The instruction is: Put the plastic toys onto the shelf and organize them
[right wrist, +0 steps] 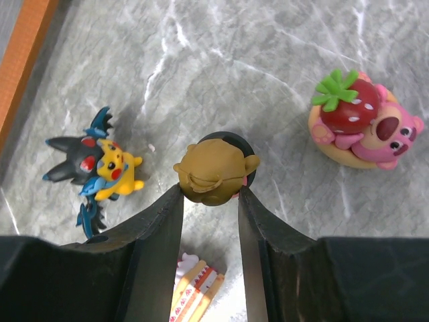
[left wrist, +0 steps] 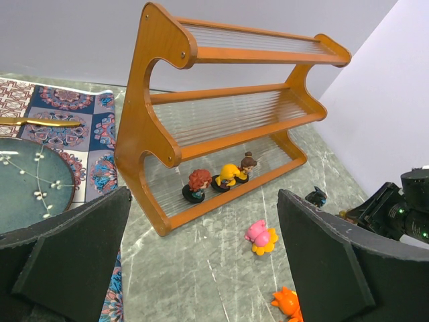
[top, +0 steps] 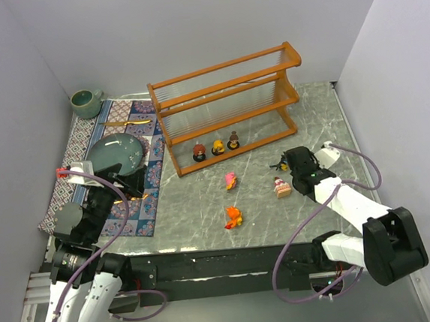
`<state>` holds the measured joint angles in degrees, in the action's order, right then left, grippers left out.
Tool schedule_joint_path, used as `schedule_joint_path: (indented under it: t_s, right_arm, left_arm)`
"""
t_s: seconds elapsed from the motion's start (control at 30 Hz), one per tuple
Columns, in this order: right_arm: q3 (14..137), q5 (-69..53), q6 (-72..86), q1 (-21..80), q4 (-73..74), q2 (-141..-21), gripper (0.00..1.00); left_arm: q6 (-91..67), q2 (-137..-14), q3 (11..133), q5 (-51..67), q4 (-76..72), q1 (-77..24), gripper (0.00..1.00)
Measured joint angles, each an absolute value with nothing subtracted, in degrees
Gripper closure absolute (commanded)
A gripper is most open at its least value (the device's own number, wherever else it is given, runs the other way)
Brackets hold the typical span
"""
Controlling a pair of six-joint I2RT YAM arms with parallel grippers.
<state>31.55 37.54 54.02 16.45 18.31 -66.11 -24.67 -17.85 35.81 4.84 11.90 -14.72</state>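
I will move my right gripper outward and left in the top view and release on the bottom level's bare part [top: 253, 136], which continues the figurine row.
The orange-brown wooden shelf [top: 225, 107] [left wrist: 221, 114] stands at the back, with three small figurines [top: 218, 148] [left wrist: 228, 176] on its bottom tier. My right gripper [top: 294, 161] [right wrist: 210, 191] is shut on a brown-haired figurine [right wrist: 213, 173] with a dark round base, close to the table. A black-and-yellow toy [right wrist: 94, 164] [top: 279, 161] lies to its left and a pink strawberry bear [right wrist: 362, 127] to its right. A pink toy [top: 231, 179] [left wrist: 260, 235] and an orange toy [top: 233, 217] [left wrist: 288, 303] lie on the table. My left gripper [top: 130, 185] [left wrist: 201, 268] is open and empty.
A patterned cloth mat [top: 128, 112] on the left holds a blue-green plate [top: 116, 154] and a gold utensil [top: 129, 122]; a green cup [top: 86, 103] stands behind it. A pink-and-cream striped toy [right wrist: 194, 285] lies under my right fingers. Walls close in on three sides.
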Motion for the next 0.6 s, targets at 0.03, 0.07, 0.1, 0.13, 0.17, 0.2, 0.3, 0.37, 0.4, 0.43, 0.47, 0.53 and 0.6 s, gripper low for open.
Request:
schedule_joint_path:
  t_s: [0.03, 0.07, 0.1, 0.13, 0.17, 0.2, 0.3, 0.37, 0.4, 0.43, 0.47, 0.53, 0.6]
  right_arm:
    - [31.59, 37.04, 52.47, 16.45, 17.93, -66.02, 0.85]
    - [31.66, 36.64, 51.4, 16.45, 17.61, -65.98, 0.85]
    - [31.83, 36.14, 50.06, 16.45, 17.3, -65.91, 0.85]
    - [31.99, 35.75, 48.66, 16.45, 16.75, -65.8, 0.85]
    - [32.21, 35.22, 47.07, 16.45, 16.23, -65.69, 0.85]
    - [32.47, 34.65, 45.21, 16.45, 15.49, -65.56, 0.85]
    - [33.36, 32.75, 39.97, 16.45, 12.71, -64.93, 0.85]
    - [34.13, 31.24, 37.08, 16.45, 11.03, -64.6, 0.85]
    - [34.81, 29.95, 35.05, 16.45, 9.82, -64.55, 0.85]
    - [35.4, 28.91, 33.58, 16.45, 8.84, -64.55, 0.85]
    - [36.01, 27.83, 32.27, 16.45, 7.88, -64.55, 0.85]
    - [37.23, 25.63, 29.52, 16.45, 5.87, -64.88, 0.85]
    - [38.44, 23.2, 27.16, 16.45, 3.6, -65.84, 0.85]
  left_arm:
    - [-24.67, -17.85, 35.81, 4.84, 11.9, -14.72, 0.03]
    - [-24.67, -17.85, 35.81, 4.84, 11.88, -14.72, 0.03]
    - [-24.67, -17.85, 35.81, 4.84, 11.88, -14.72, 0.03]
    - [-24.67, -17.85, 35.81, 4.84, 11.9, -14.72, 0.03]
    - [-24.67, -17.85, 35.81, 4.84, 11.9, -14.72, 0.03]
    - [-24.64, -17.85, 35.81, 4.84, 11.9, -14.72, 0.03]
    - [-24.67, -17.85, 35.81, 4.89, 11.9, -14.72, 0.03]
    - [-24.67, -17.89, 35.81, 4.89, 11.9, -14.72, 0.03]
    - [-24.67, -17.91, 35.81, 4.89, 11.9, -14.72, 0.03]
    - [-24.67, -17.96, 35.81, 4.89, 11.9, -14.72, 0.03]
    - [-24.67, -18.0, 35.81, 4.89, 11.88, -14.72, 0.03]
    - [-24.64, -18.24, 35.81, 4.91, 11.88, -14.72, 0.03]
    - [-24.64, -18.39, 35.81, 4.91, 11.9, -14.72, 0.03]
